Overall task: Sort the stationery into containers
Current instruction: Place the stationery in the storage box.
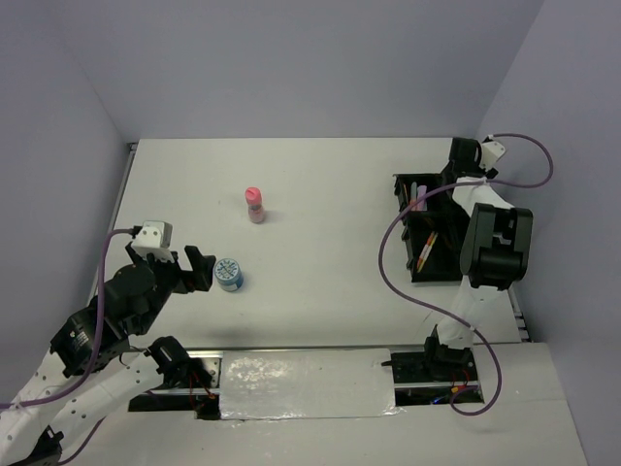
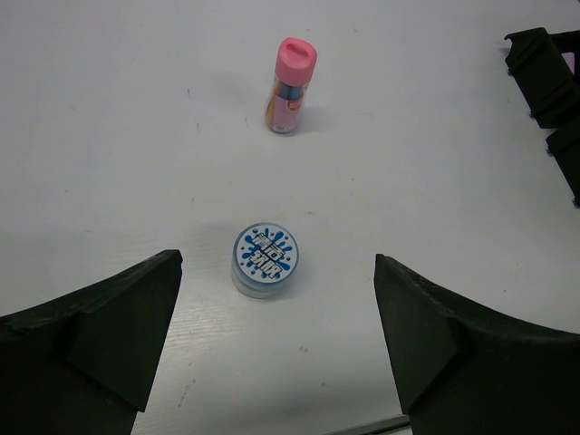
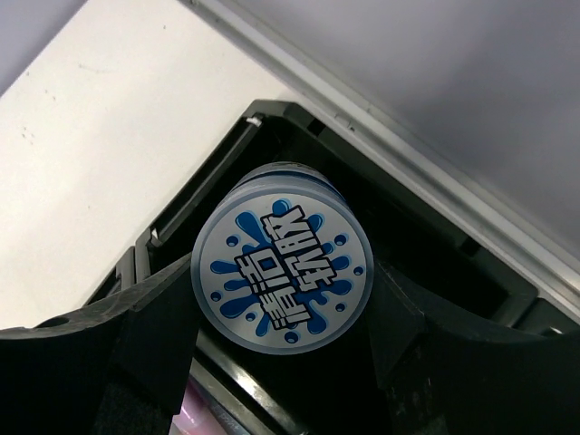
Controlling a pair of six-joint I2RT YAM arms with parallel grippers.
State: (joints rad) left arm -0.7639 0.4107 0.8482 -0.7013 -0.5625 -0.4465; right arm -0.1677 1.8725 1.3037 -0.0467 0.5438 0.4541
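The right gripper holds the tub and should next lower it into the tray's far section [image 1: 453, 181] near the tray's corner, where open space shows beneath, then open.
A round tub with a blue-white patterned lid [image 1: 229, 275] stands on the table just ahead of my left gripper [image 1: 199, 268]. That gripper is open and empty. In the left wrist view the tub [image 2: 265, 260] sits between and slightly beyond the spread gripper [image 2: 276, 308]. A pink bottle [image 1: 255, 205] stands upright farther back, also in the left wrist view [image 2: 291, 86]. My right gripper [image 3: 283, 313] is shut on a second patterned-lid tub [image 3: 283, 268], held over the far end of the black organiser tray [image 3: 227, 172]. The tray [image 1: 415, 270] holds an orange pen [image 1: 427, 250].
The tray's edge shows at the right of the left wrist view [image 2: 544, 77]. A purple cable [image 1: 388, 267] loops beside the tray on its left. Walls close in the table's left, far and right edges.
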